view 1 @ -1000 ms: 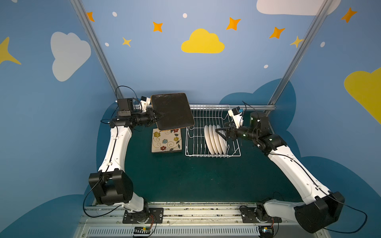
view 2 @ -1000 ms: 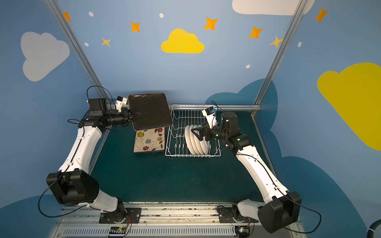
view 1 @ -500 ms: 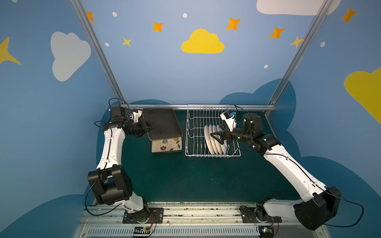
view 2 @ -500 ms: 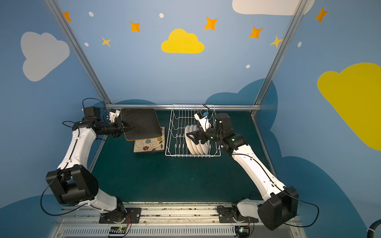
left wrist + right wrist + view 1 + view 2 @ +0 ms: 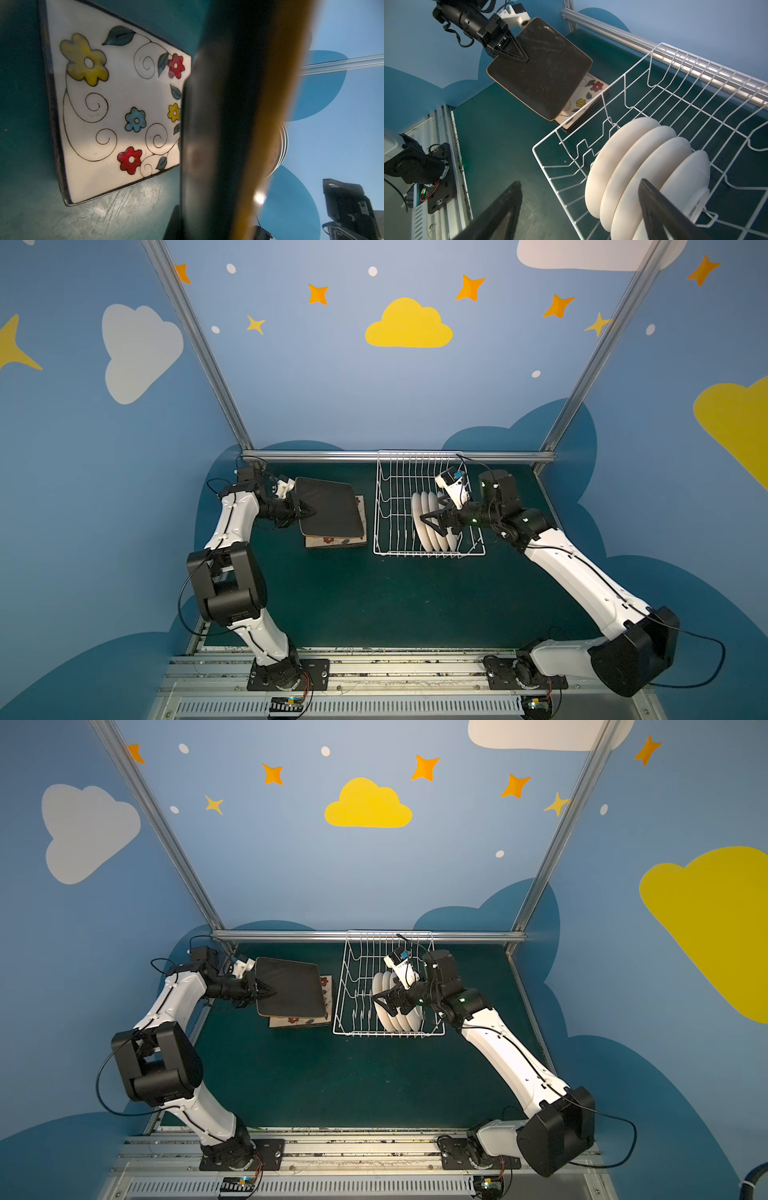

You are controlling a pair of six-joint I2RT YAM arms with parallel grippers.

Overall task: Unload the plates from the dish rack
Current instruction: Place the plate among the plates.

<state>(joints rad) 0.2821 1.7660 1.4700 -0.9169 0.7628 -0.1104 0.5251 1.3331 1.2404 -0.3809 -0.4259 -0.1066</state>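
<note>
The stack of flowered square plates is below my left gripper, toward the rack (image 5: 415, 554), so it needs to lower the slanting plate onto it and release that plate's rim.
The white wire dish rack (image 5: 415, 554) (image 5: 374, 1034) (image 5: 591, 108) holds several round white plates (image 5: 432, 526) (image 5: 395, 1015) (image 5: 633, 166) standing on edge in a row. My right gripper (image 5: 430, 522) (image 5: 382, 1002) (image 5: 579, 182) hovers open above them and holds nothing. My left gripper (image 5: 309, 512) (image 5: 270, 992) (image 5: 525, 59) is shut on the rim of a square plate (image 5: 332, 510) (image 5: 293, 988) (image 5: 542, 72) (image 5: 239, 124), black back up. That plate slants low over a stack of flowered square plates (image 5: 336, 541) (image 5: 297, 1022) (image 5: 116, 104) (image 5: 583, 108) left of the rack. Whether it touches the stack is unclear.
The green table mat (image 5: 374, 601) (image 5: 332, 1081) stretches in front of the rack and the stack. An aluminium rail (image 5: 324, 455) (image 5: 291, 935) runs along the back edge just behind the rack. Blue walls close in on both sides.
My left arm has brought the square plate down from high up to just above the stack. My right gripper has moved left over the round plates, still open.
</note>
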